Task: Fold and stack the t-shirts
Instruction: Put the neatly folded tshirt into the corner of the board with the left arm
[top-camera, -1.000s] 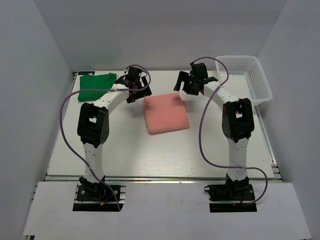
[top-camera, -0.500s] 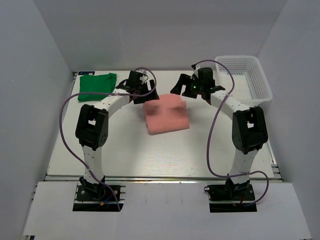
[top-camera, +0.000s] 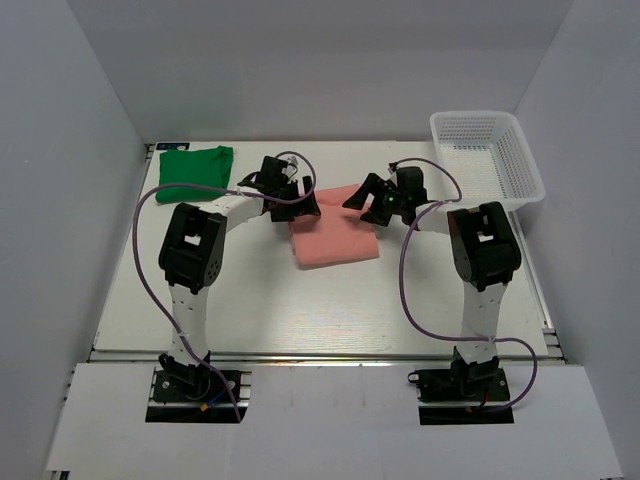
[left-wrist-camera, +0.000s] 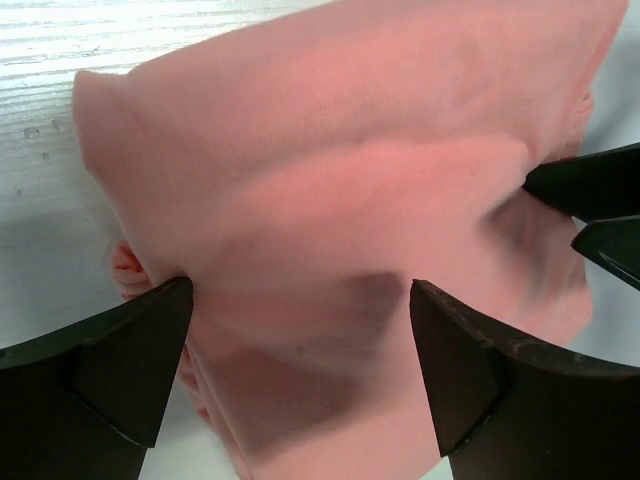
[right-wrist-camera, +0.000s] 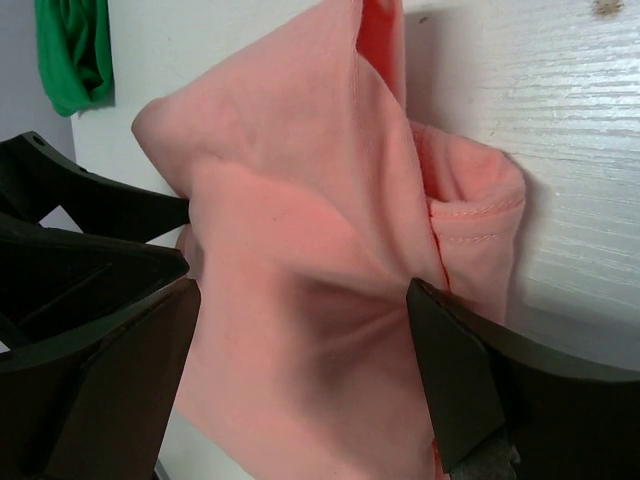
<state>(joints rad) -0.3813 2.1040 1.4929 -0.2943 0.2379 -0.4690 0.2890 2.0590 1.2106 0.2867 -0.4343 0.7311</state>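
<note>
The left gripper draws back next and closes on the pink t-shirt's side edge (top-camera: 294, 240) (left-wrist-camera: 228, 445), which lies back of the fingers, where bare table leaves one finger room.
The salmon-pink t-shirt (top-camera: 335, 243) lies folded in the middle of the table. Its far edge is bunched up between my two grippers. My left gripper (top-camera: 306, 205) is open at the far left corner, its jaws straddling a hump of pink cloth (left-wrist-camera: 330, 200). My right gripper (top-camera: 362, 199) is open at the far right corner, its jaws around the pink cloth (right-wrist-camera: 300, 230) too. The two grippers face each other closely; the right one's fingers (left-wrist-camera: 600, 205) show in the left wrist view. The bright green t-shirt (top-camera: 195, 171) lies folded at the back left, and also shows in the right wrist view (right-wrist-camera: 75, 50).
A white mesh basket (top-camera: 520, 165) stands at the back right corner. White walls enclose the table on three sides. Purple cables loop off both arms.
Both grippers have come down and inward from behind the pink shirt onto its far edge. That edge is now pushed up into a hump between their open jaws.
</note>
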